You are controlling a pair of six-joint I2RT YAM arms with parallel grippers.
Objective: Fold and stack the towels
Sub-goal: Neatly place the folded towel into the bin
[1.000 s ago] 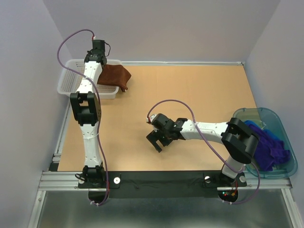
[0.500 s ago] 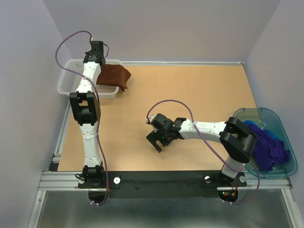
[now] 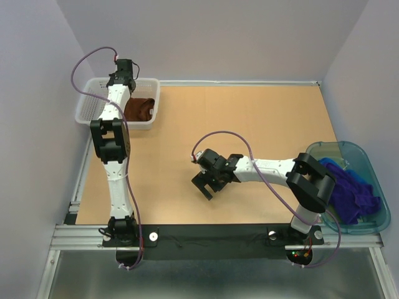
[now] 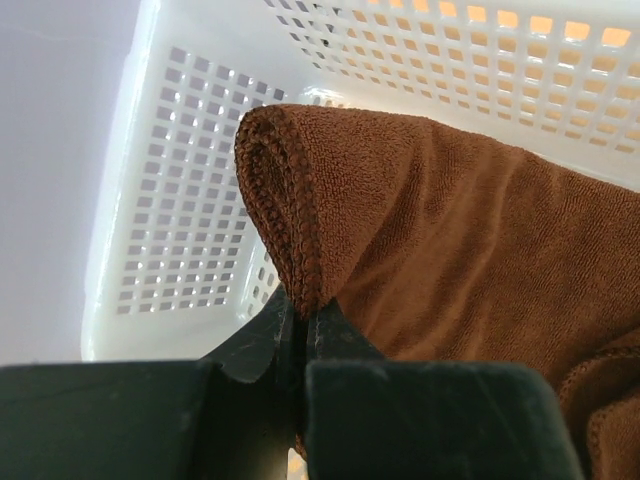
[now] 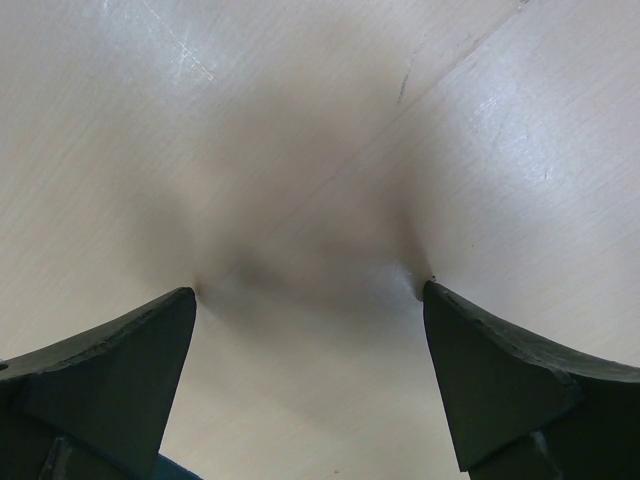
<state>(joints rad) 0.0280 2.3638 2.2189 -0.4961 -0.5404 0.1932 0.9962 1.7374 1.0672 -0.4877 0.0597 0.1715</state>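
Note:
Next, my left gripper draws the towel's hemmed fold toward the basket's end beside the grey side, then opens there, since that end is bare.
The rust-brown towel [image 3: 138, 110] lies bunched inside the white basket [image 3: 87, 107] at the far left. My left gripper [image 4: 303, 308] is shut on a hemmed fold of this towel [image 4: 450, 220], well above the basket floor [image 4: 180, 200]. The dark purple towel [image 3: 350, 193] and the blue towel [image 3: 354, 176] lie crumpled together in the teal bin [image 3: 324, 147] at the right. My right gripper [image 3: 204, 187] rests open on the bare tabletop mid-table. In the right wrist view, the right gripper [image 5: 310, 290] has only wood between its fingers.
The basket's perforated walls [image 4: 520, 50] close in around the left gripper. The right arm's elbow [image 3: 308, 180] overlaps the teal bin's near-left edge. Grey walls stand behind and beside the wooden table [image 3: 249, 118].
The left gripper moved left and pulled the rust-brown towel off the basket's right rim and the table, so it now lies inside the basket. The right arm barely moved.

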